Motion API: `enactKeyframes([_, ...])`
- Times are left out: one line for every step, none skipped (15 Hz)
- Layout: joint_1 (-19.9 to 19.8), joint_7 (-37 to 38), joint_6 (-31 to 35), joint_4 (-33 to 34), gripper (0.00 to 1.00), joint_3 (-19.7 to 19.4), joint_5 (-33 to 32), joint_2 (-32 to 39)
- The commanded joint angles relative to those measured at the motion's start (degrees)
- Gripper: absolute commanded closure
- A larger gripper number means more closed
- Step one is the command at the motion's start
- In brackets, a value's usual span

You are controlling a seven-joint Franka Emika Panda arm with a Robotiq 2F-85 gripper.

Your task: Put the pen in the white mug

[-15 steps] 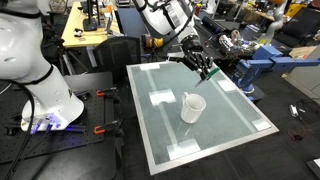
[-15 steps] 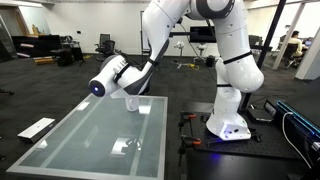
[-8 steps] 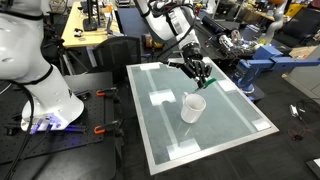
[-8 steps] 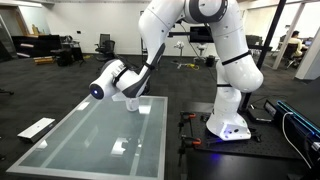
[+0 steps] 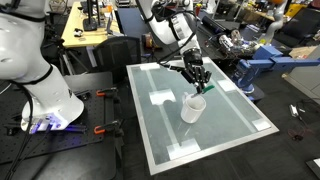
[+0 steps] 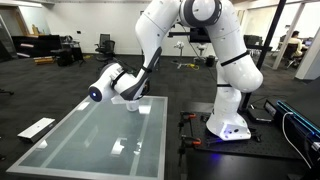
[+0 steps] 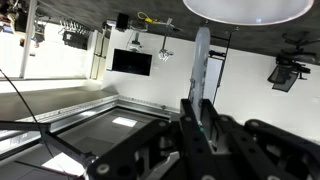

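Observation:
The pen's tip only just reaches the opening [image 5: 195,100] [image 7: 248,7], so my gripper should next lower the greenish pen a little, farther past the white mug's rim.
The white mug [image 5: 192,107] stands upright near the middle of the glass-topped table [image 5: 238,128]. My gripper [image 5: 197,76] hangs just above the mug's rim, shut on the pen [image 5: 201,85], a thin greenish stick that points down toward the mug's opening. In the wrist view the pen [image 7: 201,55] sticks out between the shut black fingers [image 7: 200,108], and its tip lies close to the mug's white rim [image 7: 250,8] at the top edge. In an exterior view the arm covers the upper part of the mug.
The table [image 6: 70,140] has a silver-grey frame. My white base [image 6: 230,122] stands beside it. A blue fixture and clutter [image 5: 252,62] sit beyond the far edge.
My gripper with the pen has moved a little lower, and now hangs over the mug's rim. The mug has not moved.

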Motion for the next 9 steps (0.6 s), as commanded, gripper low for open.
enactKeyframes([-0.6,-0.4,1.8,2.0,0.96,-0.2,0.9,1.7])
enactKeyframes([-0.7,-0.6,2.0,2.3,0.96,-0.3,0.8,2.1])
enactKeyframes([-0.8,-0.6,2.3,2.5,0.96,-0.3,0.8,2.6])
enactKeyframes([-0.8,-0.6,2.5,2.8,0.96,-0.3,0.7,2.9])
enactKeyframes([-0.7,-0.6,2.7,3.0,0.96,-0.4,0.7,3.3])
enactKeyframes([-0.7,-0.3,3.0,3.1,0.96,-0.5,0.5,3.6])
enactKeyframes([-0.6,-0.1,3.0,3.4,0.96,-0.6,0.3,3.9])
enactKeyframes([-0.6,0.1,3.1,3.7,0.96,-0.7,0.4,4.2])
enactKeyframes([-0.6,0.1,3.1,4.0,0.96,-0.8,0.3,4.5])
